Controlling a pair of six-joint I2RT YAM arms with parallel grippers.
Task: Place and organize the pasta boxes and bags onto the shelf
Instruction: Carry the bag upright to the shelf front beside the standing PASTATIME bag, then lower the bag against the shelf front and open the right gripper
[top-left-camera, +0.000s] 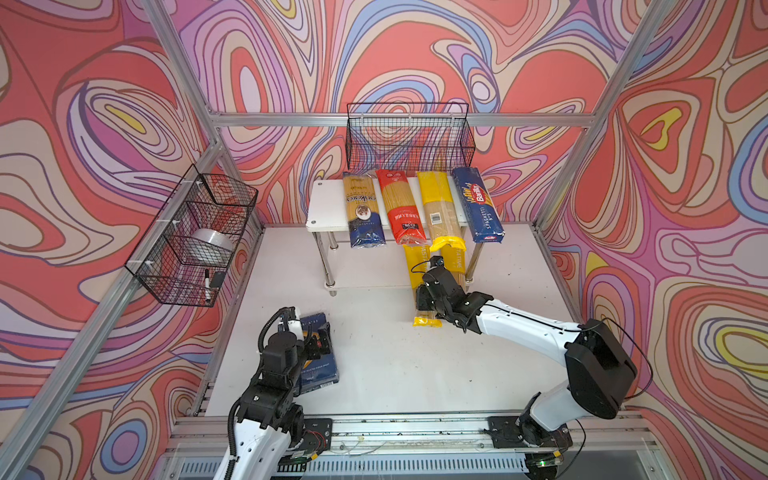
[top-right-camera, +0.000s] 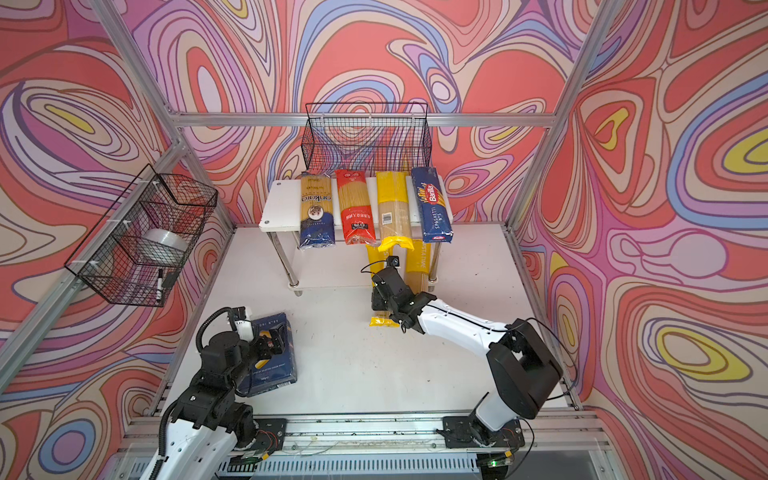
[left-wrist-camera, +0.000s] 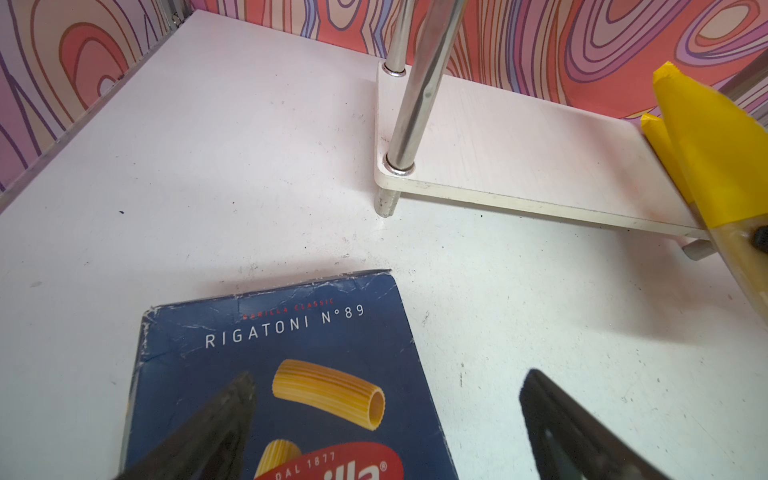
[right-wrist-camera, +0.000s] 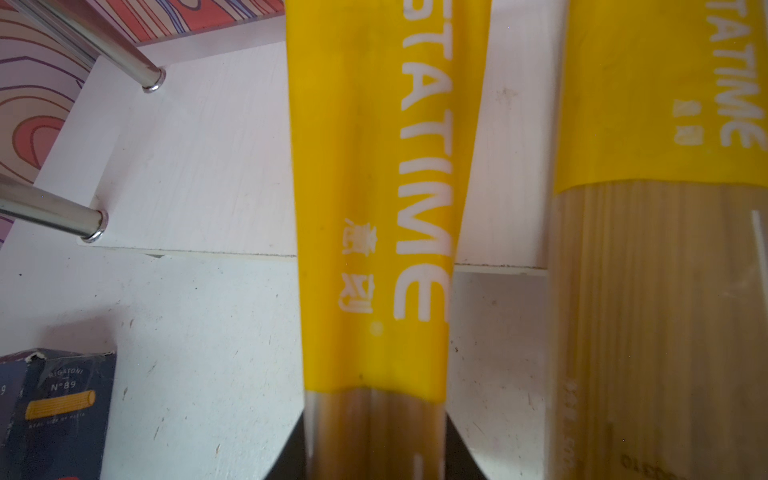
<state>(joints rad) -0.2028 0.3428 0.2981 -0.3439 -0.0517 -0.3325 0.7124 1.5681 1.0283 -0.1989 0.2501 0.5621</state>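
Note:
Only the yellow-ended bag's far end overlaps the lower board, so next I should push my right gripper outward to it and release the bag there.
On the shelf's (top-left-camera: 328, 203) top board lie a gold-and-navy bag (top-left-camera: 362, 212), a red-ended bag (top-left-camera: 401, 208), a yellow-ended bag (top-left-camera: 440, 212) and the long Barilla spaghetti box (top-left-camera: 478, 203). My right gripper (top-left-camera: 428, 295) (right-wrist-camera: 374, 440) is shut on another yellow-ended bag (top-left-camera: 413, 266) (right-wrist-camera: 374, 249), whose far end lies over the lower board (right-wrist-camera: 187, 166). A third yellow-ended bag (top-left-camera: 457, 262) (right-wrist-camera: 656, 249) lies beside it. The wide rigatoni box (top-left-camera: 320, 374) (left-wrist-camera: 291, 353) lies flat on the table. My left gripper (top-left-camera: 320, 338) (left-wrist-camera: 388, 376) hangs open over the box's edge.
A black wire basket (top-left-camera: 409, 137) hangs on the back wall above the shelf. Another wire basket (top-left-camera: 195, 237) on the left frame holds a tape roll (top-left-camera: 212, 245) and a marker (top-left-camera: 206, 284). Chrome shelf legs (left-wrist-camera: 419, 95) stand near the rigatoni box.

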